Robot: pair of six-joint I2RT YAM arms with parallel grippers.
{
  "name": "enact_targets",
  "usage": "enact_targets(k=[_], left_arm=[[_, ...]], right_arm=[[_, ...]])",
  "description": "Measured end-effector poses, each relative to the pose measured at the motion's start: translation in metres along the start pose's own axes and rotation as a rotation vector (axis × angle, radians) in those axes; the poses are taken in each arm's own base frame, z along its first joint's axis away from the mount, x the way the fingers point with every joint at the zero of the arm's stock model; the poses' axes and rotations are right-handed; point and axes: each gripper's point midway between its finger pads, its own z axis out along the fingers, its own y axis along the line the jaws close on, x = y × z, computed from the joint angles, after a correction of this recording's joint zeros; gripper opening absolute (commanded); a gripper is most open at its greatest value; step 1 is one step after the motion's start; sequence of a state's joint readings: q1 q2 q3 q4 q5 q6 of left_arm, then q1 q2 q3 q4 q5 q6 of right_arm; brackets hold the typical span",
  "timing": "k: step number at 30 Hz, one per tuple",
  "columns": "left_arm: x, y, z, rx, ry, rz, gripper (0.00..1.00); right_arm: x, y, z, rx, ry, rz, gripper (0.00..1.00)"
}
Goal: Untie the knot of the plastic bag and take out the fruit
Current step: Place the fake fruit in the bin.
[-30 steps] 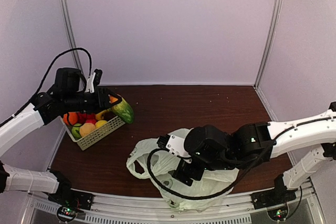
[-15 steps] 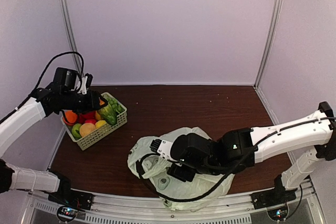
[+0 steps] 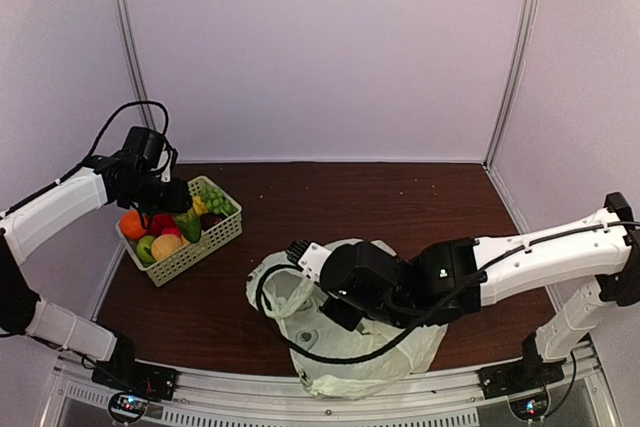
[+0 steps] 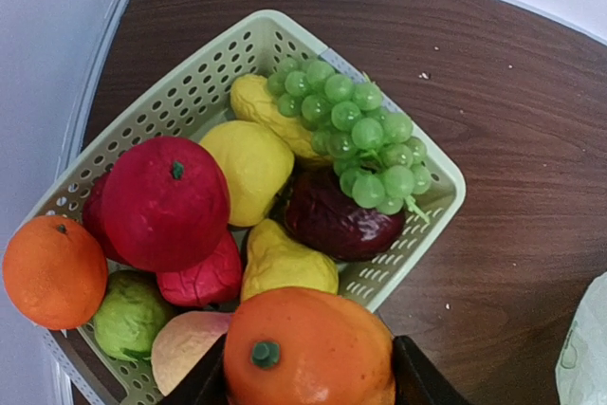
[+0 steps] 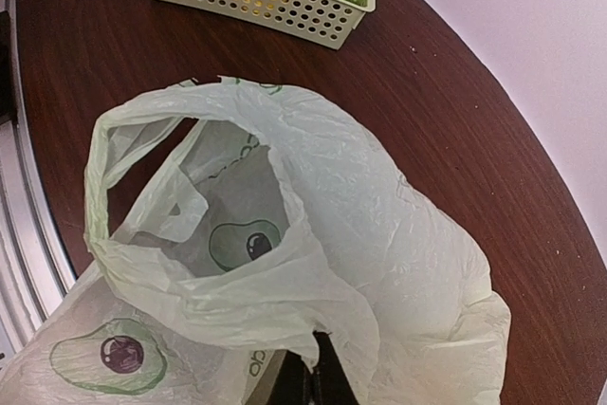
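Observation:
My left gripper will move gently outward and down over the yellow fruit by the plum, which is below and outward of it, and let go where the basket (image 4: 432,187) gathers fruit.
The plastic bag (image 3: 365,362) lies crumpled at the table's near middle, pale and printed with avocado marks, its mouth (image 5: 223,201) gaping. Its knot is out of view and the loop handles (image 5: 133,130) hang loose. My right gripper (image 5: 313,381) is shut on a fold of the bag's rim, and in the top view it (image 3: 335,309) sits over the bag. Between the fingers of my left gripper (image 4: 313,381) is an orange fruit (image 4: 308,348), held just above the basket (image 4: 432,187). In the basket lie green grapes (image 4: 365,135), yellow fruit (image 4: 251,163), another orange (image 4: 52,272) and a peach-coloured piece (image 4: 185,348).
The pale green slotted basket (image 3: 215,237) stands at the table's left, near the wall post. It also holds red fruit (image 4: 166,201), a dark purple plum (image 4: 337,220) and a green pear (image 4: 128,315). Dark wooden table (image 3: 400,197) stretches behind the bag.
My right gripper has closed on the bag's rim. The left arm has come down and in from high above the table, bringing its fruit over the basket.

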State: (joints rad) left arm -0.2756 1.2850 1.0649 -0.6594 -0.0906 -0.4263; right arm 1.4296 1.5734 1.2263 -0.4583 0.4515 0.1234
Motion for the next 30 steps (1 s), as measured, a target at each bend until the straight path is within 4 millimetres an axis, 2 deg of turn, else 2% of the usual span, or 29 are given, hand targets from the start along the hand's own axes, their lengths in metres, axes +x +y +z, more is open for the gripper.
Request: enact_targets(k=[5,9,13,16,21,25,30], left_arm=[[-0.018,0.008,0.013,-0.081,-0.011,0.040,0.43],[-0.027,0.015,0.022,-0.144,-0.011,0.075,0.44],[-0.026,0.017,0.035,-0.170,0.014,0.109,0.44],[-0.021,0.018,0.046,-0.175,0.041,0.129,0.45],[-0.030,0.014,0.055,-0.171,0.022,0.150,0.53],[-0.036,0.012,0.061,-0.167,0.014,0.168,0.64],[-0.029,0.012,0.074,-0.170,0.047,0.191,0.77]], right_arm=[[-0.010,-0.019,-0.009,0.031,-0.033,0.082,0.00],[-0.017,-0.042,-0.023,0.047,-0.078,0.173,0.00],[-0.020,-0.057,-0.032,0.057,-0.113,0.236,0.00],[-0.018,-0.061,-0.030,0.062,-0.112,0.257,0.00],[-0.013,-0.063,-0.026,0.056,-0.103,0.284,0.00],[-0.013,-0.065,-0.025,0.048,-0.108,0.317,0.00],[-0.013,-0.073,-0.027,0.041,-0.126,0.369,0.00]])
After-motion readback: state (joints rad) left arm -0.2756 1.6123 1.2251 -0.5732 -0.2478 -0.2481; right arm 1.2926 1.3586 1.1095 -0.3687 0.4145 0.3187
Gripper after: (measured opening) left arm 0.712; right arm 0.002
